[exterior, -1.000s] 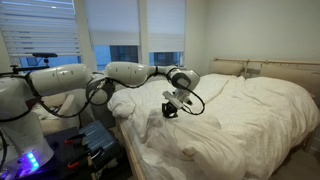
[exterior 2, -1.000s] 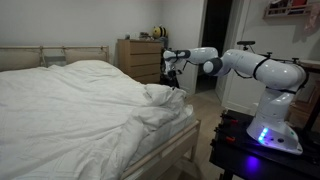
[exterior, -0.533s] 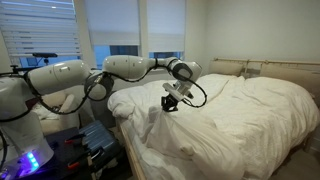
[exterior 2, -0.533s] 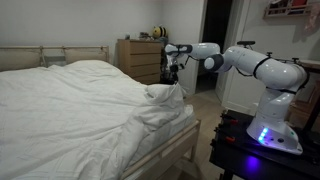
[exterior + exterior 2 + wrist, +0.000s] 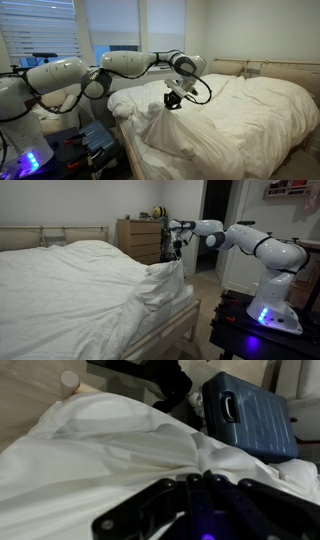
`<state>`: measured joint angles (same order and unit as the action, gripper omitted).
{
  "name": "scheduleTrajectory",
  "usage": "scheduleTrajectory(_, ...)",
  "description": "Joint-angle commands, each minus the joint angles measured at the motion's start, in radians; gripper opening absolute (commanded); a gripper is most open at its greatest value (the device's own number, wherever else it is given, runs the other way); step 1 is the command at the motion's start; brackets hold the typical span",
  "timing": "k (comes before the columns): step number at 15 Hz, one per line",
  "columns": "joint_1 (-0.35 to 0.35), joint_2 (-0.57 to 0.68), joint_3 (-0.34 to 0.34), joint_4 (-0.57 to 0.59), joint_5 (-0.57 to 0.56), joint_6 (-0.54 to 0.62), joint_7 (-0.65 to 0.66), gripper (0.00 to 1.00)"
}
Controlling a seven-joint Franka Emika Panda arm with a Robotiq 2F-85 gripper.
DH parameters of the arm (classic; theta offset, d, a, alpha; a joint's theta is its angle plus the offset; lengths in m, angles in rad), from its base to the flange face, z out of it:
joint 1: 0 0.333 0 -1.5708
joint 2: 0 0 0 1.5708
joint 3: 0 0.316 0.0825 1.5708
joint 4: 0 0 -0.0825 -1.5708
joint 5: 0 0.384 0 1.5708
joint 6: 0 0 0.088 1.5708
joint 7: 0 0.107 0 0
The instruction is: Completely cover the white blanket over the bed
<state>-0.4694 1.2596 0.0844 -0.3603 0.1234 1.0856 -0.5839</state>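
My gripper stays above the bed's foot corner [image 5: 152, 127] next, barely shifting, and opens to release the blanket's pinched fold, since the blanket [image 5: 240, 115] already reaches the bed's edge there.
The white blanket [image 5: 240, 115] is a thick puffy duvet heaped over the bed [image 5: 285, 70] in both exterior views [image 5: 70, 285]. My gripper [image 5: 173, 98] is shut on a pinched fold of the blanket near the bed's foot corner and holds it lifted into a peak [image 5: 165, 275]. In the wrist view the black fingers [image 5: 196, 482] are closed on gathered white fabric [image 5: 110, 440]. The beige headboard [image 5: 300, 68] is at the far end.
A wooden dresser [image 5: 138, 238] stands next to the headboard. A blue suitcase [image 5: 245, 415] lies on the floor beside the bed. The robot base [image 5: 275, 305] stands on a stand next to the bed. A cream armchair [image 5: 70, 103] is near the window.
My gripper has risen and moved toward the bed's foot with the blanket fold in it. The lifted fabric peak now stands taller.
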Motion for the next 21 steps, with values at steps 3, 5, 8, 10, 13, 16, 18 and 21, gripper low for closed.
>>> scheduleTrajectory(3,-0.023,-0.051,-0.004,0.000,0.005,-0.028,0.002,0.01)
scheduleTrajectory(5,-0.025,-0.063,-0.007,0.001,0.002,-0.020,0.003,0.01)
scheduleTrajectory(8,-0.020,-0.077,-0.008,0.002,-0.001,-0.025,0.004,0.01)
scheduleTrajectory(10,-0.017,-0.085,-0.009,0.002,0.000,-0.040,0.018,0.17)
scheduleTrajectory(13,-0.022,-0.095,-0.008,-0.001,0.007,-0.053,0.047,0.45)
scheduleTrajectory(16,-0.028,-0.089,-0.013,0.003,0.005,-0.006,0.091,0.67)
scheduleTrajectory(18,-0.021,-0.078,-0.024,0.002,-0.010,0.103,0.090,0.82)
scheduleTrajectory(21,-0.007,-0.046,-0.027,-0.003,-0.017,0.307,0.051,1.00)
